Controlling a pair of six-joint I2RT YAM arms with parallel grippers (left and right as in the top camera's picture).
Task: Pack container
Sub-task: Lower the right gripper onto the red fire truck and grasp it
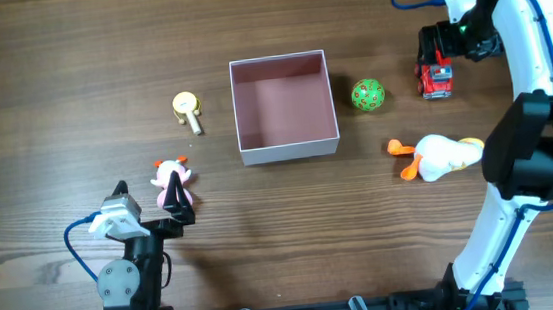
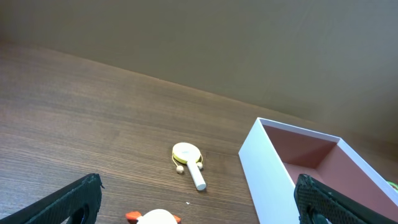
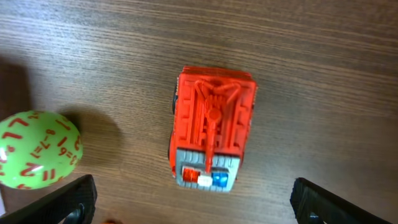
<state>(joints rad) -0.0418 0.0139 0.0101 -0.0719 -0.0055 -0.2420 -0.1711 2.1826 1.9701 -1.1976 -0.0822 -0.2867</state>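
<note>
Next, my right gripper will lower onto the red fire truck's body (image 1: 436, 75) (image 3: 212, 121), its open fingers going down along both long sides, since the truck is narrower than their spread.
The container (image 1: 291, 151) is a square white box with a pink inside, open and empty, at the table's middle; its white wall (image 2: 267, 168) shows in the left wrist view. My right gripper (image 1: 441, 48) is open just above and behind a red fire truck (image 1: 437, 79). In the right wrist view the truck (image 3: 211, 127) lies ahead of the spread fingers (image 3: 193, 202). My left gripper (image 1: 152, 202) is open and empty, raised at the front left, with a pink and white toy (image 1: 172, 182) just ahead of its fingers (image 2: 196, 202).
A green ball with red numbers (image 1: 368, 95) lies right of the container and also shows in the right wrist view (image 3: 37, 149). A yellow rattle drum (image 1: 187, 109) lies left of the container. A white duck with orange feet (image 1: 437, 156) lies front right.
</note>
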